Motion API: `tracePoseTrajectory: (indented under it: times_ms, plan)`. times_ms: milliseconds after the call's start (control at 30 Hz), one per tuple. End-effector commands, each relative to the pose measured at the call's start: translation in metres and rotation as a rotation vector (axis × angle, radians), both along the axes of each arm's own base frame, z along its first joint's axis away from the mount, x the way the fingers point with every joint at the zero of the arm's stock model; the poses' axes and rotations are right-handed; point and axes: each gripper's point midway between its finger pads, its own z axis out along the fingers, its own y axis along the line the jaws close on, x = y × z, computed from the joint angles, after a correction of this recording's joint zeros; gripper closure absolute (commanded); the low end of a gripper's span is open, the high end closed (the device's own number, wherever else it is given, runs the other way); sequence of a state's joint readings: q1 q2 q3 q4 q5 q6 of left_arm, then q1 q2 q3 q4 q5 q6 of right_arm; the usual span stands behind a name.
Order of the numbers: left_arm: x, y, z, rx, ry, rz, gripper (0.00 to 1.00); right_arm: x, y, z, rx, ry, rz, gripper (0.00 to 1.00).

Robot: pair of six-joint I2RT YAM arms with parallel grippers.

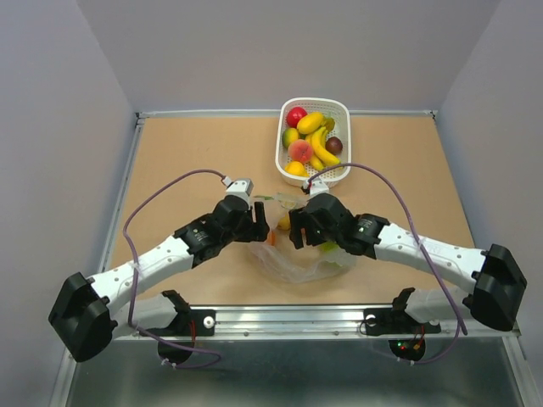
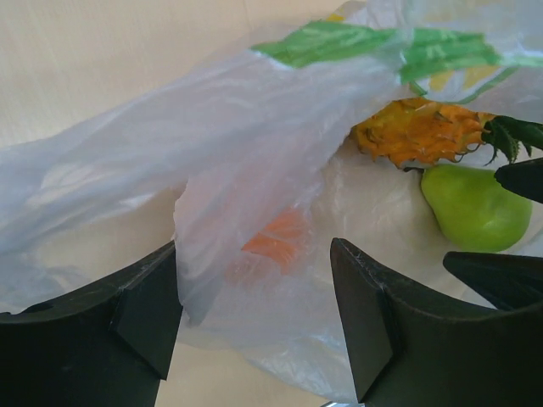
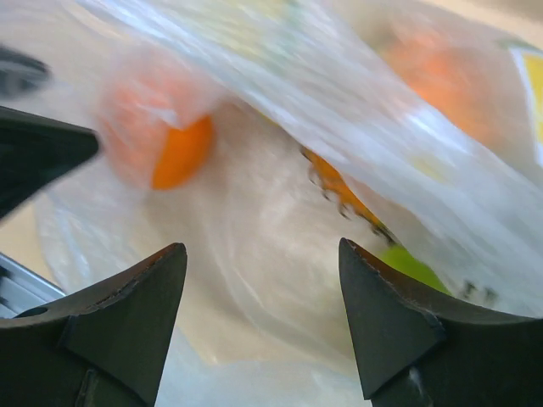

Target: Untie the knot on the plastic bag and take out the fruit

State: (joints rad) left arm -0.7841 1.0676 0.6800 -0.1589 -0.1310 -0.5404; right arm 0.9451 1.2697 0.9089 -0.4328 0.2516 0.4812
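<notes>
The thin plastic [image 2: 212, 127] already hangs between my left gripper's fingers, so it will move down slightly toward my right gripper and close on the stretched fold of bag [image 2: 208, 246].
The plastic bag [image 1: 299, 261] lies crumpled on the table between my two grippers. In the left wrist view its thin plastic [image 2: 212, 127] hangs between my fingers. Through it shows an orange fruit [image 2: 273, 242]. Farther in lie a small pineapple [image 2: 420, 131] and a green fruit [image 2: 473, 208]. I cannot make out a knot. My left gripper [image 1: 261, 224] [image 2: 254, 250] is open, with a fold of the bag between its fingers. My right gripper [image 1: 297, 229] [image 3: 261, 248] is open over the bag [image 3: 280, 254], facing the orange [image 3: 182, 153], pineapple [image 3: 339, 188] and green fruit [image 3: 411, 264].
A white slotted basket [image 1: 343, 106] stands at the back centre, holding bananas [image 1: 321, 151], a red apple [image 1: 296, 116], a peach and other fruit. The other gripper's dark fingers [image 2: 519, 180] show at the right edge of the left wrist view. A metal rail runs along the near table edge [image 1: 288, 315].
</notes>
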Motion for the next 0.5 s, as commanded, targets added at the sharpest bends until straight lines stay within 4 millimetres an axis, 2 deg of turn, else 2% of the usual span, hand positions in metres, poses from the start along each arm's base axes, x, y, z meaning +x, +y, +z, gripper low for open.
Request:
tracePoseTrajectory:
  times_ms: [0,100,133,167,233,300,333,367,400,467]
  plan:
    - [0.003,0.000,-0.012,0.017,-0.001,0.065,0.23,0.010,0.050,0.024,0.235,-0.115,0.093,0.23]
    - [-0.001,-0.007,-0.023,0.043,0.017,0.063,0.23,0.012,0.062,0.017,0.287,-0.117,0.106,0.23]
    - [-0.001,-0.007,-0.027,0.053,0.022,0.068,0.23,0.008,0.061,0.005,0.291,-0.096,0.100,0.23]
    - [-0.002,-0.008,-0.034,0.078,0.030,0.071,0.23,0.010,0.067,0.008,0.336,-0.113,0.096,0.23]
    - [-0.004,-0.008,-0.043,0.097,0.046,0.078,0.24,0.009,0.069,0.002,0.386,-0.101,0.071,0.23]
    - [-0.006,-0.007,-0.052,0.122,0.061,0.086,0.29,0.009,0.069,-0.006,0.435,-0.109,0.051,0.23]
    - [-0.007,-0.006,-0.056,0.128,0.070,0.089,0.33,0.009,0.068,-0.010,0.446,-0.106,0.043,0.23]
    - [-0.008,-0.006,-0.058,0.128,0.075,0.090,0.45,0.010,0.070,-0.008,0.482,-0.110,0.029,0.23]
    - [-0.009,-0.005,-0.060,0.134,0.078,0.093,0.53,0.007,0.067,-0.018,0.472,-0.098,0.023,0.23]
    - [-0.011,-0.003,-0.061,0.127,0.080,0.094,0.69,0.007,0.065,-0.019,0.486,-0.103,0.016,0.23]
